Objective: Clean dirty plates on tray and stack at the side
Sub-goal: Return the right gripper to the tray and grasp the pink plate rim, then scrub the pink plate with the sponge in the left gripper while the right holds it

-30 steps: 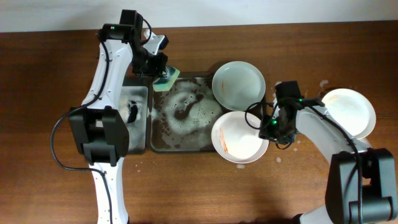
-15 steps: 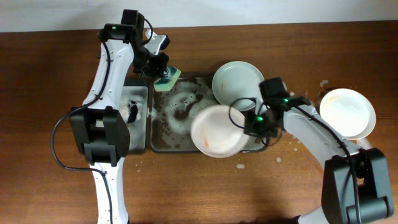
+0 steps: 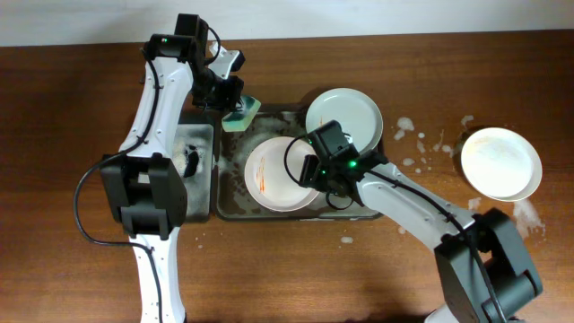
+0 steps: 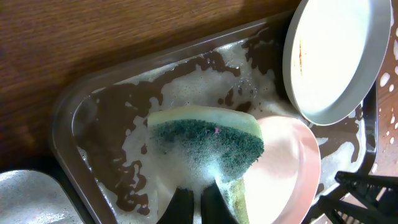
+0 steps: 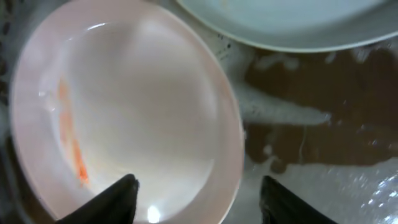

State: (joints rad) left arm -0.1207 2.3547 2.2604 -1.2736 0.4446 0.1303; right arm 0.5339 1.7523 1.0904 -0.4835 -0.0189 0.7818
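Observation:
My right gripper needs to move down onto the plate's rim across from the orange smears next and close, because that rim is still below its open fingers.
The dark soapy tray (image 3: 235,205) lies mid-table. A white plate with orange smears (image 3: 276,174) lies in it; it also shows in the right wrist view (image 5: 124,118) and the left wrist view (image 4: 292,168). My right gripper (image 3: 314,170) is open, its fingers (image 5: 198,190) above this plate's right rim. A second plate (image 3: 343,121) rests tilted on the tray's far right corner. A third plate (image 3: 501,162) lies on the table at the right. My left gripper (image 3: 231,100) is shut on a foamy green sponge (image 4: 205,146) above the tray's far left corner.
A smaller dark tray (image 3: 199,193) with foam lies just left of the big tray. Foam spatter (image 3: 414,152) dots the wooden table between the tray and the right plate.
My right arm has moved left, bringing the smeared plate from the tray's right edge into the tray's middle. Foam spatter now shows on the table. The left arm has not moved.

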